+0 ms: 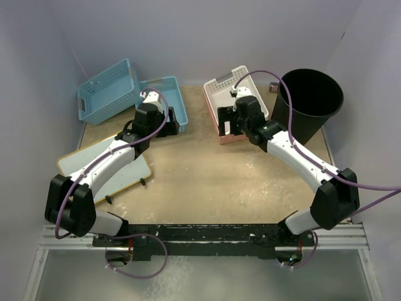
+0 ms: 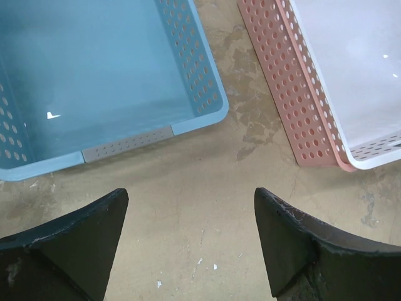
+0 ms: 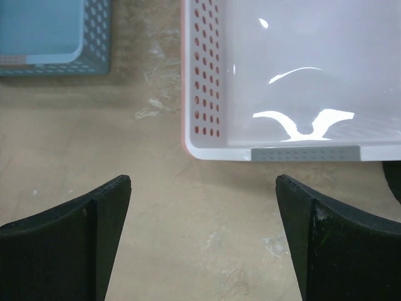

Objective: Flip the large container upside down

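The white basket is right up against the bin, so my right gripper needs to push the bin aside first, then move outward onto the basket's bin-side rim (image 1: 254, 84).
The large container is a black round bin (image 1: 311, 100), upright with its mouth up, at the back right of the table. A sliver of it shows at the right edge of the right wrist view (image 3: 395, 180). My right gripper (image 1: 230, 120) is open and empty, well above the table just in front of a white basket (image 3: 294, 81) nested in a pink one (image 1: 233, 106), left of the bin; its jaws (image 3: 203, 188) stand wide apart. My left gripper (image 1: 156, 116) is open and empty (image 2: 188, 204) in front of a flat blue basket (image 2: 94, 81).
A second blue basket (image 1: 106, 91) lies tipped on its side at the back left. The pink basket (image 2: 282, 94) shows right of the left gripper. A white board with a yellow rim (image 1: 103, 166) lies under the left arm. Walls close in on three sides.
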{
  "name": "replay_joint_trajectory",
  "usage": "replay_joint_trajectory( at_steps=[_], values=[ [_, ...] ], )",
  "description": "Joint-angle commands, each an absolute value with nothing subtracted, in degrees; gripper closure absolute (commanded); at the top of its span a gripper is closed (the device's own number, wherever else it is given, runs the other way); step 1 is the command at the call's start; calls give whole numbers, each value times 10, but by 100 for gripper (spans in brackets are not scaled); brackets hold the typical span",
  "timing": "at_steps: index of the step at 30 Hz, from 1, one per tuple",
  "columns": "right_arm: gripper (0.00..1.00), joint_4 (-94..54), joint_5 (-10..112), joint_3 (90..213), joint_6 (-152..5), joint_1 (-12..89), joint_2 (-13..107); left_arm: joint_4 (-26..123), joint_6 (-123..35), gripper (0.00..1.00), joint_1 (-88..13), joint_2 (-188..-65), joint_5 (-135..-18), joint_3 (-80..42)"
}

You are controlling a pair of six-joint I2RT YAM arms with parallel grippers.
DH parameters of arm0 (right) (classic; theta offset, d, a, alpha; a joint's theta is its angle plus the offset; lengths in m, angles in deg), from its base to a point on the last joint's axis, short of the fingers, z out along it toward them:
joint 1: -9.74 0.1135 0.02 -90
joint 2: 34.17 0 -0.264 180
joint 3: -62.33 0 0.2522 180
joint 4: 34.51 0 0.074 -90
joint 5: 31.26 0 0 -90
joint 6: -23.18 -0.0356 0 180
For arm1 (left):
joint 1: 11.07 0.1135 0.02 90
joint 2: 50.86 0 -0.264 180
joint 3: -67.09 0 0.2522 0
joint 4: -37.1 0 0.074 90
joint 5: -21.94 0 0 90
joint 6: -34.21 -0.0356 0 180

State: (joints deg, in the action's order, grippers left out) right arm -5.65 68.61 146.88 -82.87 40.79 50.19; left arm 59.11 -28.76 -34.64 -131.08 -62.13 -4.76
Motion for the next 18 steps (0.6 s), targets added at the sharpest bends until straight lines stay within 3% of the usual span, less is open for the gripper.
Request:
replay_joint_trajectory(
  at_steps=[1,18],
  values=[
    [0,-48,764,1497,-825,407,494,576,-279,22,-351,-1294,-612,-44],
    [0,-47,804,1486,-831,406,483,563,-277,22,-352,-1297,-629,-49]
  ],
)
